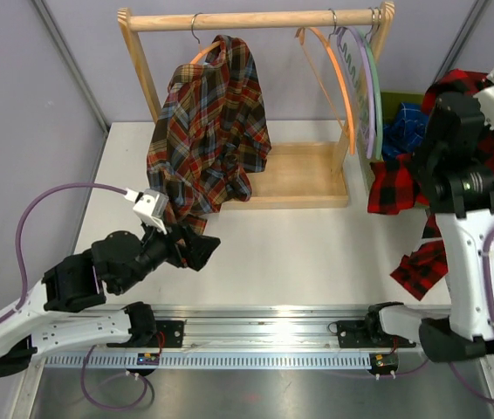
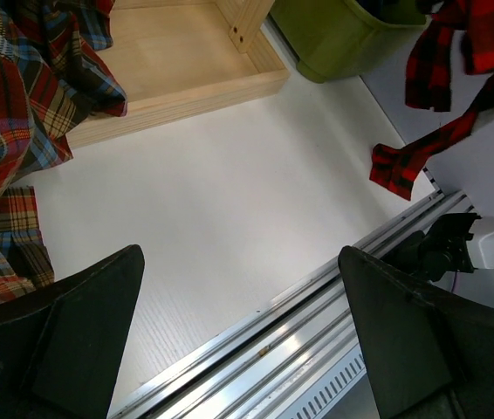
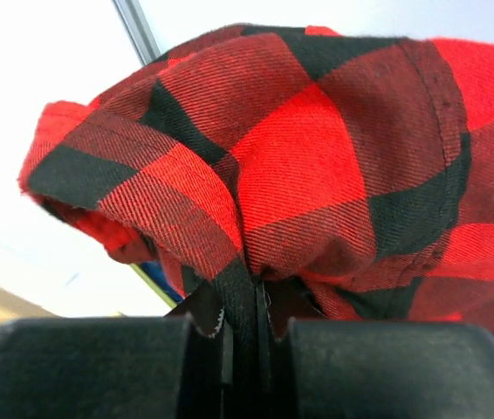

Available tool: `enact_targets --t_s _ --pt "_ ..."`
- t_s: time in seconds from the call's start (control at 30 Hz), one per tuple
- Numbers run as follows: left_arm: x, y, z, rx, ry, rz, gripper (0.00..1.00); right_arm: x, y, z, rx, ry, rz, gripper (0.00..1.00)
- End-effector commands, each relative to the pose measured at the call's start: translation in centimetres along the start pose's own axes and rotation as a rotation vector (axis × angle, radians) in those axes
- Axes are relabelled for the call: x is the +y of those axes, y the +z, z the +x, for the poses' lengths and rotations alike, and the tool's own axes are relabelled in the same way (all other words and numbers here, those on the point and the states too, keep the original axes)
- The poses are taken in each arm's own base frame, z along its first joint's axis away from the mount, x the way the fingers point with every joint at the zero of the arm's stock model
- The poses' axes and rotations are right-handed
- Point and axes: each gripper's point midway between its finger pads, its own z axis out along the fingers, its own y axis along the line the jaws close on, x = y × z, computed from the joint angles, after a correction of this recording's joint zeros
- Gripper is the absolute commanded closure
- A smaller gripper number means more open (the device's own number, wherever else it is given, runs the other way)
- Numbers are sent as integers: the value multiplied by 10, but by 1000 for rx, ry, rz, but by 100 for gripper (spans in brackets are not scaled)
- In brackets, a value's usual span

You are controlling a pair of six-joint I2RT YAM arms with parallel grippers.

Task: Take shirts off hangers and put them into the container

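The right gripper moves outward and down to the blue shirt in the container below it next and lets go, because a sleeve still trails outside.
The brown, navy and orange-red tartan shirt (image 1: 208, 131) hangs on an orange hanger (image 1: 196, 58) at the left of the rack rail. My left gripper (image 1: 199, 249) hovers well above the table just in front of its hem, open and empty; in the left wrist view the left gripper (image 2: 238, 253) has only bare table and metal rail between its fingers. My right gripper (image 3: 256, 323) is shut on a fold of the red-and-black shirt (image 3: 317, 148). That shirt (image 1: 483, 140) is held up at the far right, over and beside the olive-green container (image 1: 395, 98), with a sleeve (image 1: 421, 262) trailing to the table.
Empty orange (image 1: 345, 83) and pale green and lilac hangers (image 1: 369, 87) hang at the right end of the wooden rack (image 1: 256, 19). Its tray (image 1: 304, 175) lies behind the left gripper. A blue shirt (image 1: 404, 127) lies in the container. A metal rail (image 1: 264, 332) runs along the near edge.
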Motion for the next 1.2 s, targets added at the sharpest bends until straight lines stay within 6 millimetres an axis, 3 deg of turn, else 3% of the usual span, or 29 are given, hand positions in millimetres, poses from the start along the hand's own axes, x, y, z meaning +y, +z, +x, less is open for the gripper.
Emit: enact_targets --t_s 0.0,0.03,0.07,0.1,0.13,0.17,0.2,0.23,0.27,0.37,0.4,0.43,0.47,0.5,0.53,0.57,0.6,0.63,0.67,0.83,0.93,0.97,1.1,1.13,1.17 --pt "-5 -8 -13 -50 -41 36 3 32 23 18 124 -37 -163 100" --pt "-4 -9 -13 -52 -42 35 3 27 35 11 112 -21 -143 100" --pt "-3 -10 -14 -58 -38 34 3 32 48 17 133 -31 -140 100" --pt "-3 -11 -15 -58 -35 34 2 35 53 1 117 1 -166 100" --pt "-3 -12 -17 -64 -33 35 2 36 72 6 131 -11 -141 100" --pt "-4 -10 -17 -58 -27 31 2 40 78 4 138 -9 -157 100" --pt "-4 -9 -17 -55 -22 31 2 45 80 -15 101 15 -175 100" --pt "-6 -9 -20 -58 -20 33 2 50 97 -11 113 10 -173 100" --pt "-8 -7 -19 -51 -13 32 2 58 95 -31 74 25 -215 100" --pt "-11 -5 -22 -45 0 33 2 78 116 -41 34 19 -243 100" --pt "-12 -2 -21 -39 9 29 2 82 113 -65 -27 21 -270 100" --pt "-13 -2 -21 -35 15 26 2 94 127 -59 -26 3 -282 100" --pt "-13 0 -21 -33 17 22 2 100 131 -64 -44 -4 -301 100" --pt "-14 1 -22 -33 18 20 2 103 126 -87 -102 14 -327 100" --pt "-15 2 -23 -33 19 22 2 111 138 -81 -101 6 -340 100" --pt "-16 3 -22 -30 21 25 2 117 135 -99 -160 33 -367 100" --pt "-17 4 -22 -31 18 28 2 119 140 -103 -189 35 -368 100" --pt "-17 6 -20 -26 20 24 2 122 136 -128 -283 81 -380 100" --pt "-19 7 -20 -23 17 31 2 124 140 -131 -306 85 -388 100" --pt "-18 9 -17 -16 10 16 1 136 132 -190 -566 175 -460 100" --pt "-16 13 -14 -5 7 0 1 147 129 -209 -695 209 -528 100" --pt "-14 14 -13 0 8 -14 1 141 108 -235 -768 245 -545 100" --pt "-14 21 -10 16 12 -40 1 154 133 -221 -763 282 -595 100" --pt "-15 23 -10 16 14 -40 1 151 124 -230 -807 309 -622 100" --pt "-17 24 -11 17 14 -39 1 158 137 -216 -774 318 -655 100"
